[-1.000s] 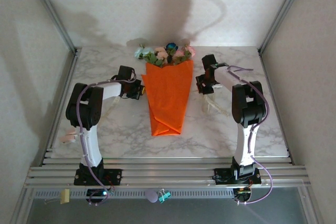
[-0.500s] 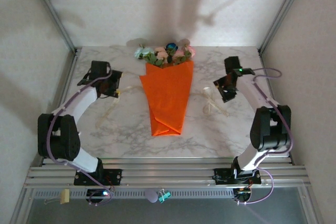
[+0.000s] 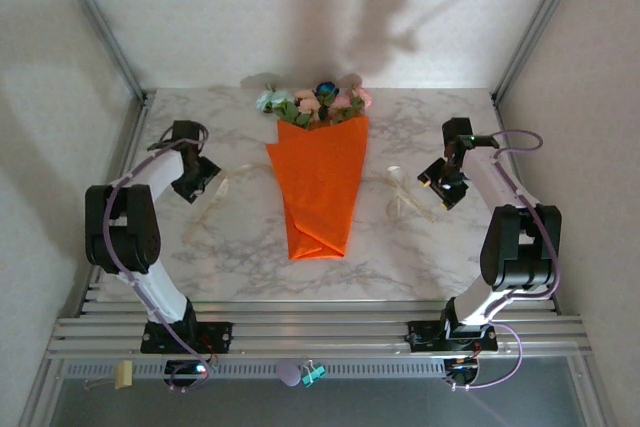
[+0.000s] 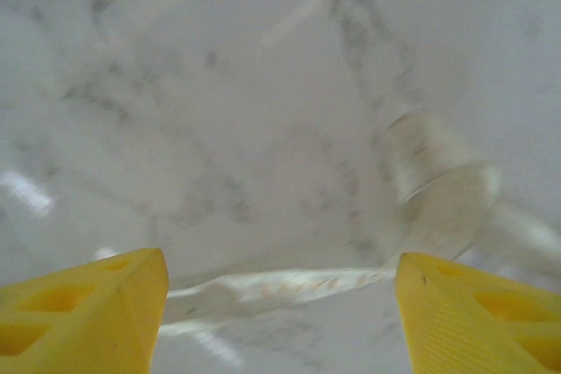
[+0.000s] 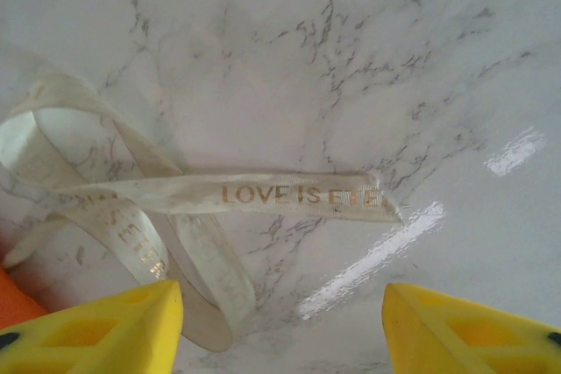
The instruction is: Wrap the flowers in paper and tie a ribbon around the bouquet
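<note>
Next, my left gripper moves down and back, a little toward the cone, onto the cream ribbon strip [image 4: 285, 286], loose on the marble between my fingers.
The bouquet lies flat in the middle of the marble table, a folded orange paper [image 3: 318, 187] cone with the flowers [image 3: 315, 102] sticking out at its far end. The cream ribbon trails loose on the table at both sides, one end at the left [image 3: 208, 205] and one at the right [image 3: 404, 193]. My left gripper [image 3: 200, 179] is open to the left of the cone, and the ribbon [image 4: 280, 286] lies on the marble between its yellow fingers [image 4: 88, 313]. My right gripper [image 3: 445, 183] is open to the right of the cone, over the gold-lettered ribbon [image 5: 289, 192].
White walls and slanted aluminium posts [image 3: 100, 22] close the table in on three sides. A grooved metal rail [image 3: 320, 332] runs along the near edge, with small clips [image 3: 312, 374] below it. An orange paper edge [image 5: 13, 304] shows at the lower left of the right wrist view.
Both grippers were shut close beside the cone a second ago. They have opened and swung outward, left arm to the left and right arm to the right, leaving the ribbon ends on the table.
</note>
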